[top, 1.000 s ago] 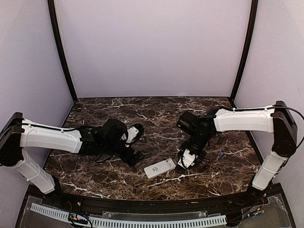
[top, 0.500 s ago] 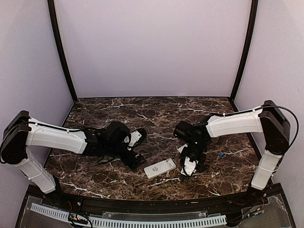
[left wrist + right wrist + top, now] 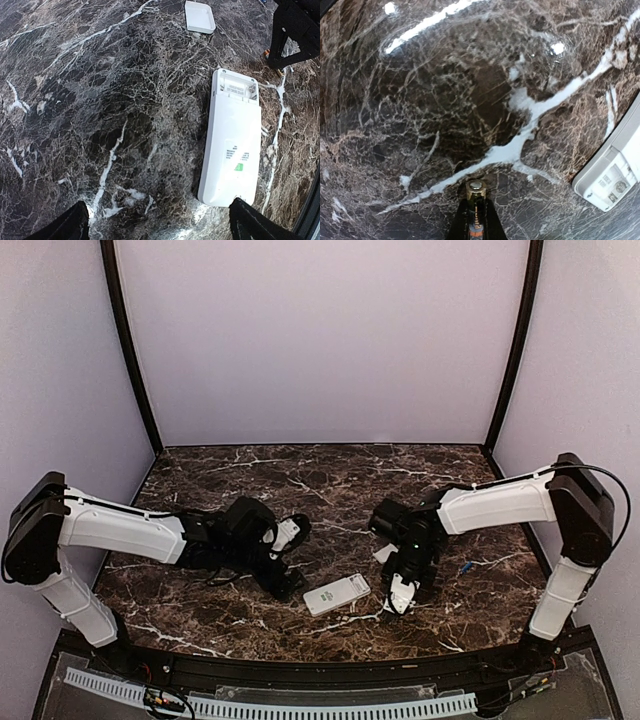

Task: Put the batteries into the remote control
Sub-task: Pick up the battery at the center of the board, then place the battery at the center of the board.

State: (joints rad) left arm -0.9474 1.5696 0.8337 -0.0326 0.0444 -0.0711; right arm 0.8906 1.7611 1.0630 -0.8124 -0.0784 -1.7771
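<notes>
Next, my right gripper lifts, turns around and lowers the battery onto marble point(image 3: 385, 607) point(image 3: 507, 167) beside the remote, since its gold tip points away from the open bay.
The white remote control point(image 3: 337, 594) point(image 3: 232, 145) lies face down on the marble, its empty battery bay point(image 3: 235, 90) uncovered at the far end. My left gripper point(image 3: 298, 558) point(image 3: 160, 230) stands wide open just left of it, with one fingertip point(image 3: 250, 225) beside the remote's near end and nothing held. My right gripper point(image 3: 397, 604) point(image 3: 476, 220) is low over the table just right of the remote, shut on a slim battery point(image 3: 476, 197) whose gold tip pokes out past the fingers. Another battery with blue on it point(image 3: 466, 567) lies further right. A corner of the remote point(image 3: 614, 175) shows in the right wrist view.
A small flat white square plate point(image 3: 200, 16) point(image 3: 383, 553) lies on the table beyond the remote, close to the right arm. The right gripper's black body point(image 3: 295, 27) stands near the remote's open end. The table's front edge point(image 3: 320, 655) runs just in front of the remote.
The right gripper has come down beside the remote and its fingers have shut on a battery. The left gripper has edged slightly right, still open.
</notes>
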